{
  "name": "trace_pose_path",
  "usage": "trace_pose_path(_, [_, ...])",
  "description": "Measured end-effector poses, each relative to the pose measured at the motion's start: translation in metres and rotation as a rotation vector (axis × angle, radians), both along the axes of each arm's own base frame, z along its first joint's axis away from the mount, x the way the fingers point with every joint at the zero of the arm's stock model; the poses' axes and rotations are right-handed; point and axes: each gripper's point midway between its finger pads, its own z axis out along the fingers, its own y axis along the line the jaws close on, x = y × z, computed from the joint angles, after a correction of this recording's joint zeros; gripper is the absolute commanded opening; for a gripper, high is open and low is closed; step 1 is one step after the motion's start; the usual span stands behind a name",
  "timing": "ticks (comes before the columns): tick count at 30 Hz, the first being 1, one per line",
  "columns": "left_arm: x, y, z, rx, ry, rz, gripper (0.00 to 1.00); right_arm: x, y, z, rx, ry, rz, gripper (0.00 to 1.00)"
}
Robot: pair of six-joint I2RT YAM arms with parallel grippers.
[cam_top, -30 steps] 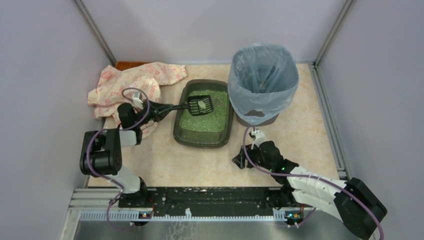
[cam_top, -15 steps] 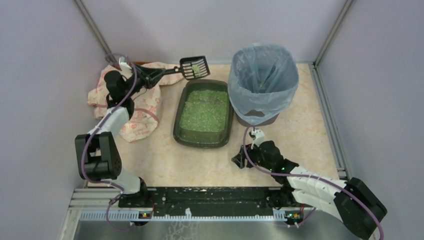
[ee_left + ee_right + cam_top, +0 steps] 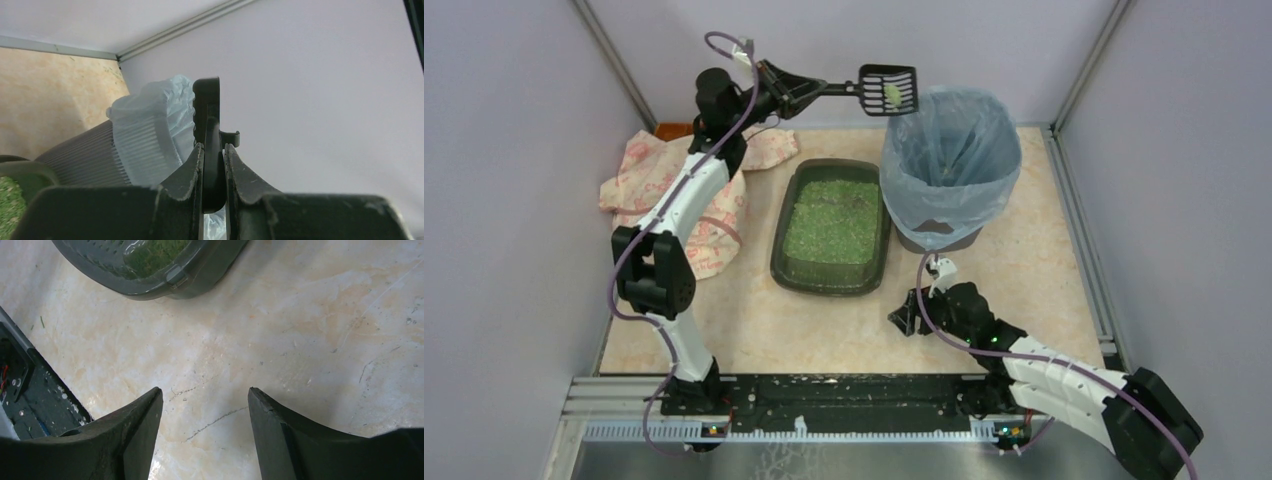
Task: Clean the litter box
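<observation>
The clump needs to be tipped into the bin point(image 3: 948, 165) by my left gripper next. The gripper then needs to move back and down to the green litter point(image 3: 830, 234), which lies below, and release the scoop.
The litter box point(image 3: 792, 262), a shallow dark tray of green litter, lies mid-table; its near corner point(image 3: 175, 277) shows in the right wrist view. My left gripper point(image 3: 796, 93) is raised high at the back, shut on the handle of a black slotted scoop point(image 3: 890, 88). The scoop head carries a pale clump and hangs beside the left rim of the bag-lined bin point(image 3: 948, 165). In the left wrist view the scoop handle point(image 3: 213, 165) is clamped between my fingers, with the bin point(image 3: 145, 145) behind it. My right gripper point(image 3: 908, 318) rests low near the table's front, open and empty, fingertips point(image 3: 145, 410) apart over bare table.
A crumpled patterned cloth point(image 3: 659, 170) lies at the back left under my left arm. Purple walls enclose the table on three sides. The black base rail point(image 3: 844, 395) runs along the near edge.
My left arm has lifted the scoop out of the litter box, swung it up and to the right, and now holds it beside the bin's rim. The right arm has stayed put.
</observation>
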Motion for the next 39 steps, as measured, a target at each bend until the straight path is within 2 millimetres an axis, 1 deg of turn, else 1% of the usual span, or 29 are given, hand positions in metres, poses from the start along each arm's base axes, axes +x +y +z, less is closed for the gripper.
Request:
trace_pose_path(2, [-0.002,-0.022,-0.006,0.011,-0.005,-0.025,0.0,0.0,0.0,0.002,0.004,-0.007,-0.003,0.64])
trace_pose_path(5, [-0.007,-0.048,-0.017,0.052,-0.056,-0.05,0.0,0.0,-0.001,0.003,0.004,-0.009,-0.005,0.64])
trace_pose_path(7, [-0.013,-0.062,-0.02,0.086,-0.139,-0.059,0.0,0.0,-0.001,0.004,0.006,-0.012,-0.007,0.64])
trace_pose_path(10, [-0.026,-0.08,-0.019,0.135,-0.325,-0.06,0.0,0.001,-0.002,0.004,0.006,-0.014,-0.008,0.64])
trace_pose_path(13, [-0.044,-0.097,-0.029,0.231,-0.517,-0.036,0.0,0.001,-0.002,0.004,0.006,-0.014,-0.009,0.64])
trace_pose_path(15, [-0.058,-0.112,-0.031,0.297,-0.636,-0.031,0.0,0.001,-0.002,0.004,0.006,-0.014,-0.01,0.64])
trace_pose_path(17, [-0.075,-0.126,-0.029,0.352,-0.769,-0.028,0.0,0.001,-0.002,0.004,0.005,-0.014,-0.011,0.64])
trace_pose_path(21, [-0.111,-0.145,-0.021,0.441,-1.012,0.011,0.0,0.001,-0.003,0.001,-0.004,-0.004,-0.012,0.64])
trace_pose_path(23, [-0.123,-0.152,-0.014,0.487,-1.106,0.045,0.0,0.0,-0.003,-0.001,-0.009,0.002,-0.012,0.64])
trace_pose_path(26, [-0.14,-0.161,0.0,0.551,-1.24,0.108,0.0,0.0,-0.003,-0.002,-0.012,0.005,-0.012,0.64])
trace_pose_path(29, [-0.156,-0.166,0.013,0.598,-1.34,0.165,0.0,0.0,-0.003,-0.003,-0.014,0.007,-0.012,0.64])
trace_pose_path(31, [-0.159,-0.165,0.016,0.616,-1.366,0.187,0.0,-0.001,-0.003,-0.005,-0.018,0.013,-0.011,0.64])
trace_pose_path(34, [-0.151,-0.159,0.016,0.65,-1.355,0.225,0.0,-0.001,-0.004,-0.008,-0.028,0.024,-0.011,0.64])
trace_pose_path(37, [-0.137,-0.15,0.012,0.681,-1.276,0.271,0.0,-0.001,-0.004,-0.008,-0.029,0.025,-0.011,0.64])
trace_pose_path(39, [-0.128,-0.139,0.009,0.684,-1.203,0.321,0.0,-0.002,-0.004,-0.008,-0.029,0.025,-0.011,0.64])
